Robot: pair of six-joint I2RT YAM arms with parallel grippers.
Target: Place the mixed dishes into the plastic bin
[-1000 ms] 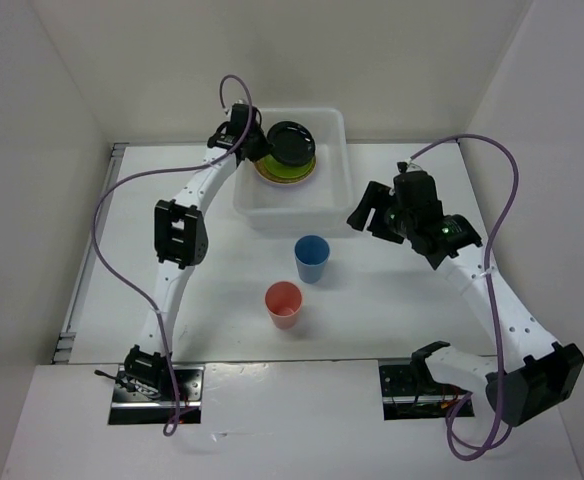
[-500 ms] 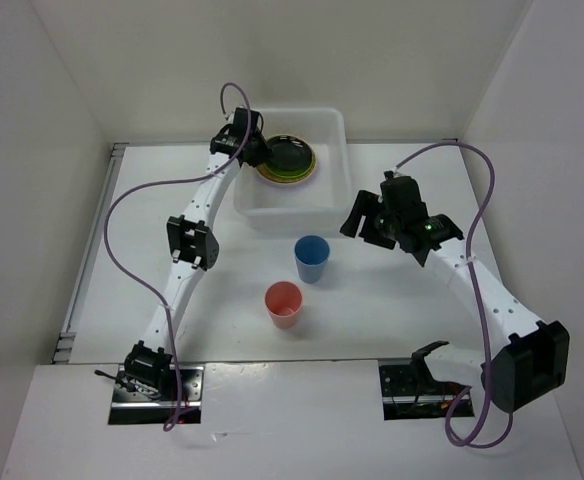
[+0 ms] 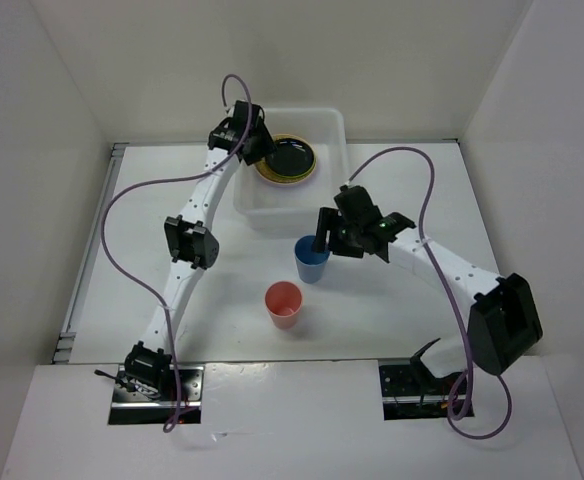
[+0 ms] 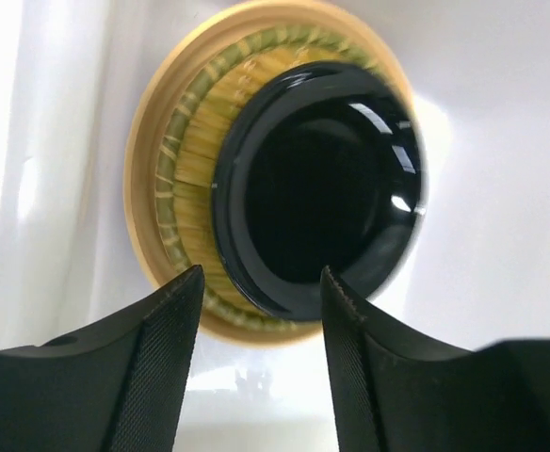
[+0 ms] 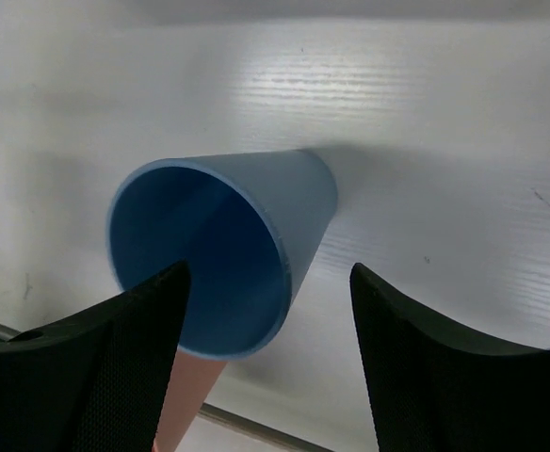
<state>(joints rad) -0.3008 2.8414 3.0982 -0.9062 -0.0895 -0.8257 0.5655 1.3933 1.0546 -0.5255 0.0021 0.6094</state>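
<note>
The blue cup's rim (image 3: 327, 254) (image 5: 285, 282) is just below, between my right gripper's open fingers. My right gripper next needs to lower its fingers, one into the cup's opening, and pinch the side of the cup.
In the plastic bin (image 3: 290, 214) lies a stack of plates: a black plate (image 3: 290, 156) (image 4: 317, 184) on top of a woven tan one (image 4: 186, 160) and a pale orange one (image 4: 148, 141). My left gripper (image 3: 256, 148) (image 4: 261, 278) hovers open at the stack's left edge, holding nothing. On the table in front of the bin a blue cup (image 3: 312, 262) (image 5: 256, 217) stands upright. My right gripper (image 3: 324, 236) (image 5: 270, 273) is open just above it, its fingers either side of the cup's rim. A pink cup (image 3: 284, 303) (image 5: 186, 400) stands nearer.
White walls enclose the table on the left, back and right. The bin's white floor (image 4: 501, 141) shows to the right of the plate stack. The left arm's purple cable (image 3: 122, 200) loops over the table's left side.
My left gripper has opened and let go of the black plate, which now lies flat on the stack. The right arm has swung left from beside the bin to over the blue cup.
</note>
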